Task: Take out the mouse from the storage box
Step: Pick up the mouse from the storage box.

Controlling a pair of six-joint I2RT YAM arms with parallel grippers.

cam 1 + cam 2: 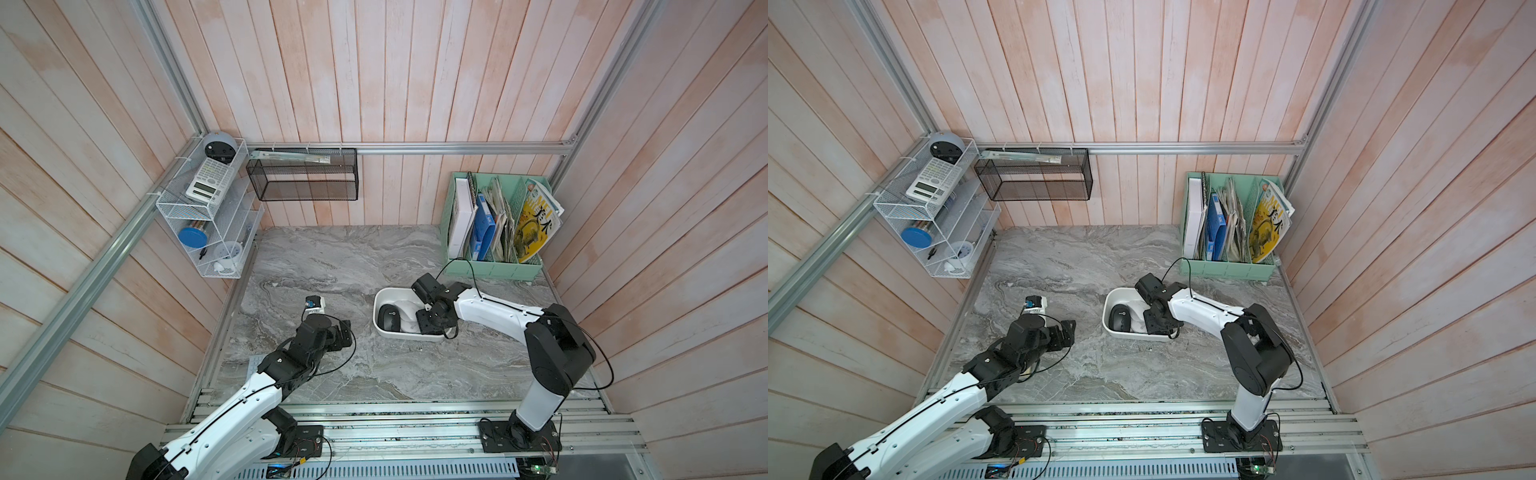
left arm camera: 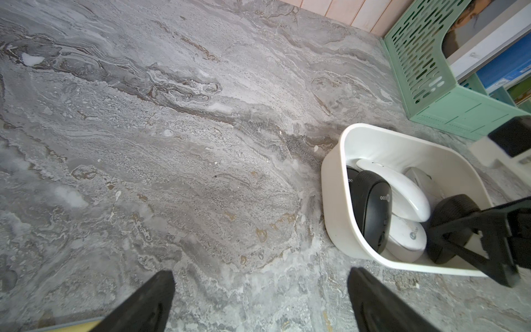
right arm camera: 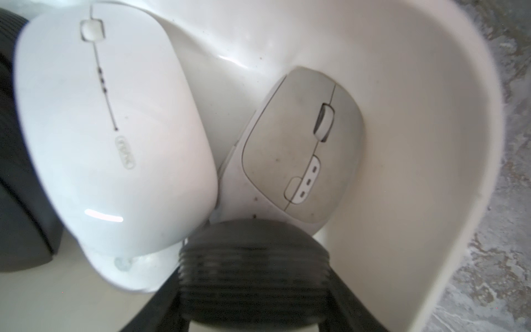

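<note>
My right gripper lifts the black ribbed mouse (image 3: 253, 253) over the box's rim next, back and down onto the bare marble on the box's near side, then releases it.
The white storage box (image 1: 379, 322) (image 1: 1105, 322) (image 2: 330, 184) (image 3: 402, 143) sits right of the table's middle and holds several mice. My right gripper (image 1: 424, 316) (image 1: 1149, 318) (image 3: 254, 276) reaches into its near right end, shut on a black ribbed mouse (image 3: 253, 253) (image 2: 451, 215), one finger on each of its sides. Also in the box are a second black mouse (image 1: 390, 318) (image 2: 372, 212), a glossy white mouse (image 3: 109, 129) and a grey-white mouse (image 3: 301, 161). My left gripper (image 1: 344, 332) (image 2: 260, 276) hovers open over bare marble left of the box, holding nothing.
A mint-green file holder (image 1: 490, 266) with books and magazines stands at the back right, close behind the box. A black mesh basket (image 1: 303, 178) hangs on the back wall. A white wire shelf (image 1: 199, 216) is fixed at the left wall.
</note>
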